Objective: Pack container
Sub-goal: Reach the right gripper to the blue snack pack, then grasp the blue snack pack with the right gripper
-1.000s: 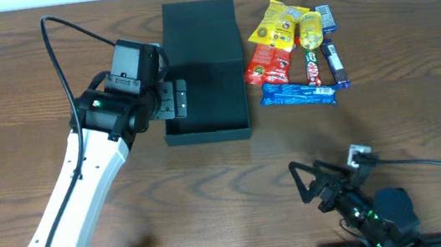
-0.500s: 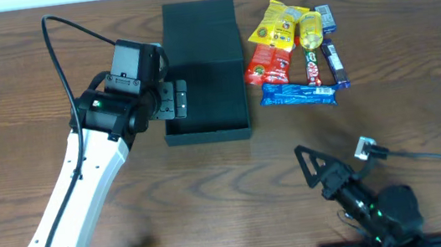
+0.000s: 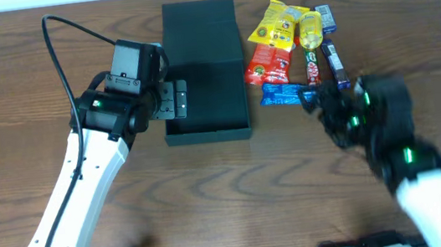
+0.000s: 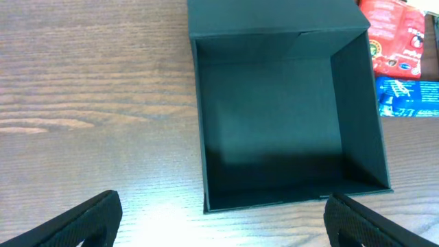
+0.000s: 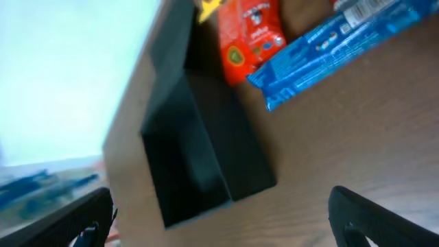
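Observation:
I should next lower the open fingers of my right gripper to either side of the blue bar's barcode end [image 5: 357, 22], because the box [image 5: 199, 158] is empty and that end lies below.
The container [image 3: 201, 67] is a matte black square box lying open on the table, its flap lid folded back on the far side; its inside [image 4: 274, 130] holds nothing. My left gripper [image 3: 181, 99] hovers at the box's left wall, open, and in the left wrist view its fingers [image 4: 89, 219] stand wide apart with the box's near left corner and table between them. My right gripper [image 3: 328, 106] is motion-blurred just right of the box, near the blue bar [image 3: 284, 93]. It is open too, with nothing between its fingers [image 5: 360, 216]. The right wrist view shows the box [image 5: 199, 158] tilted.
Snack packets lie in a cluster right of the box: a yellow packet [image 3: 275, 22], a red packet [image 3: 268, 63], a small yellow pouch [image 3: 311, 28] and dark bars [image 3: 334, 60]. The left arm's white link [image 3: 84, 182] crosses the table's left half.
The right arm has risen from the table's front edge and swung up toward the blue bar and the box. The left arm has stayed still.

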Controlling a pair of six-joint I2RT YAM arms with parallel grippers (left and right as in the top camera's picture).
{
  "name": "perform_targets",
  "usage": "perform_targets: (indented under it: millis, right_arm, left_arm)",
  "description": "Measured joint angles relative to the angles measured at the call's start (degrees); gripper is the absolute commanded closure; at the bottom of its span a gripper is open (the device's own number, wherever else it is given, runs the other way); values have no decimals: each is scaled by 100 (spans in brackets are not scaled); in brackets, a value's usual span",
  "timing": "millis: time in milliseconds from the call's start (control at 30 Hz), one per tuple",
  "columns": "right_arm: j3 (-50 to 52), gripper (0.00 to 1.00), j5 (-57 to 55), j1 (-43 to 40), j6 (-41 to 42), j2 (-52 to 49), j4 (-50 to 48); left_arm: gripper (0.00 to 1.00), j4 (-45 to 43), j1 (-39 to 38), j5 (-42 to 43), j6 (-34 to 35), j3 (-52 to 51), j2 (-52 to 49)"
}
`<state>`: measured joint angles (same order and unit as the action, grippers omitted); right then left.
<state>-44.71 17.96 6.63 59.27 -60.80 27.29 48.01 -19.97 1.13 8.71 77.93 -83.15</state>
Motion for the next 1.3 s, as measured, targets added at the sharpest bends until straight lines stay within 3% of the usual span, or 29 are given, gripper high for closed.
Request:
perform_targets:
  millis: [133, 233, 400, 633, 1033, 1300]
  right_arm:
    - [-1360, 1, 79, -26, -240, -1482, 1034]
    - [-2083, 1, 111, -31, -323, -2286, 1209]
    - [-2549, 1, 354, -31, -793, -3003, 459]
    - [-2568, 1, 452, -31, -1088, -3067, -205]
    - [-2612, 1, 203, -186, 938, -3748, 892]
    - [-3429, 1, 232, -234, 1513, -4806, 2059]
  left_arm:
    - [5, -7, 0, 2, -2, 0, 0]
    - [5, -4, 0, 2, -2, 0, 0]
    - [5, 2, 0, 0, -2, 0, 0]
    - [5, 0, 0, 2, -2, 0, 0]
    - [5, 2, 0, 2, -2, 0, 0]
    - [5, 0, 0, 2, -2, 0, 0]
